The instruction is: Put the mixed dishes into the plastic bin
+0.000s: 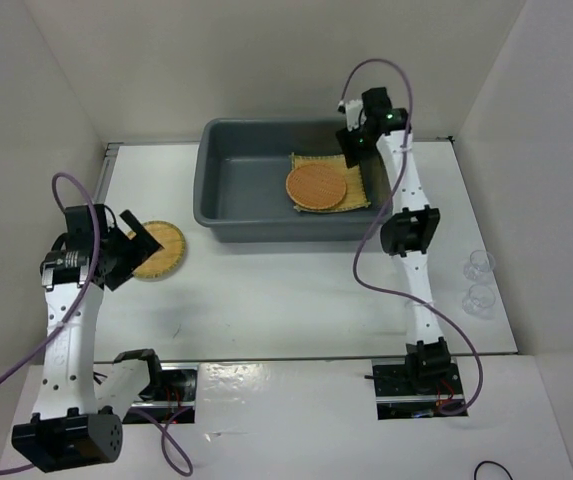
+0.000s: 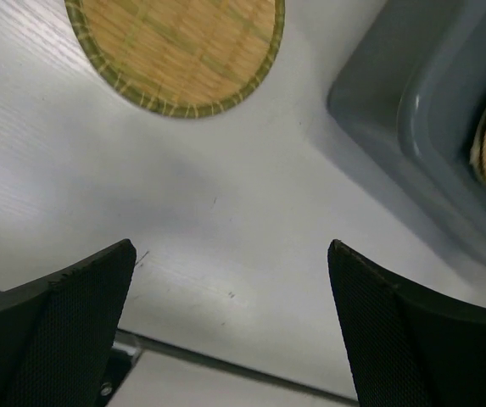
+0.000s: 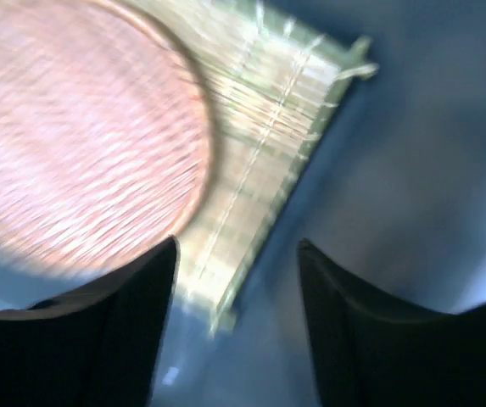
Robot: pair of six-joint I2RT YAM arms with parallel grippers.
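The left gripper moves down and tilts flatter onto the disc's near edge (image 1: 154,277) (image 2: 185,111) next, since the disc lies flat on the tabletop with its rim clear.
The dark grey plastic bin (image 1: 228,170) stands at the back centre. In it lies the square yellow mat (image 1: 358,177) with one round tan-orange disc (image 1: 316,187) on top; both show blurred in the right wrist view, mat (image 3: 268,161) and disc (image 3: 73,144). The second disc (image 1: 162,250) lies on the table left of the bin, also in the left wrist view (image 2: 175,51). My left gripper (image 1: 138,243) is open and empty beside that disc. My right gripper (image 1: 352,140) is open and empty above the bin's far right corner. Two clear glass cups (image 1: 480,265) stand at the right.
White walls close in the table on the left, back and right. The bin's corner (image 2: 412,127) shows at the right of the left wrist view. Purple cables loop from both arms. The second glass cup (image 1: 479,299) stands just in front of the first.
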